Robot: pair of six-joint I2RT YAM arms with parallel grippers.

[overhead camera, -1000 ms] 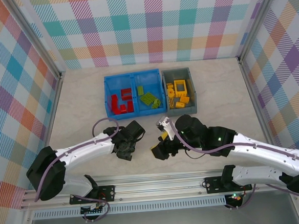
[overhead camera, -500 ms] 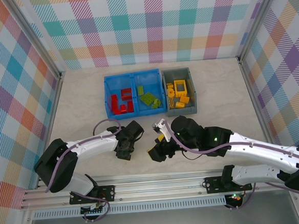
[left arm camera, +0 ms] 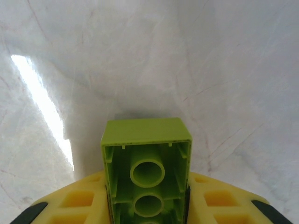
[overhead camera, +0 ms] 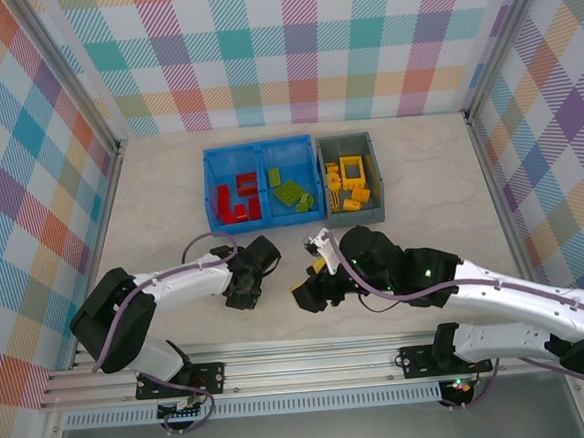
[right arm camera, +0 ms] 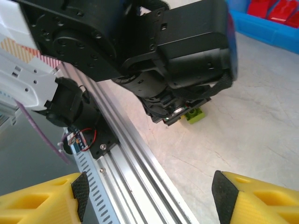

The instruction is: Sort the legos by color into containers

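I will lift my left gripper outward and bring it down into the blue container's green-lego section [overhead camera: 296, 170] to let go of the lime green lego, because that section is outward of my gripper.
A lime green lego [left arm camera: 146, 158] lies on the table with its hollow underside toward the left wrist camera. My left gripper [left arm camera: 147, 189] is shut on it, a yellow finger [left arm camera: 74, 201] pressed against each side. From above, that gripper [overhead camera: 241, 299] is low over the near table; the right wrist view shows the same lego [right arm camera: 195, 114] beneath it. My right gripper [overhead camera: 307, 296] is just to the right, open with nothing between its fingers [right arm camera: 78, 193]. The blue container [overhead camera: 259, 146] holds red legos [overhead camera: 236, 201] and green legos [overhead camera: 290, 194]. The grey container [overhead camera: 347, 138] holds yellow legos [overhead camera: 348, 183].
The aluminium rail [overhead camera: 312, 363] runs along the near table edge, in front of my right gripper [right arm camera: 152, 200]. The two wrists are close together. Plaid walls [overhead camera: 58, 175] enclose the table on three sides. A corner of the blue container [right arm camera: 261, 28] shows at top right.
My left gripper's jaws have come together on the green lego. The right gripper has drifted slightly and stays open.
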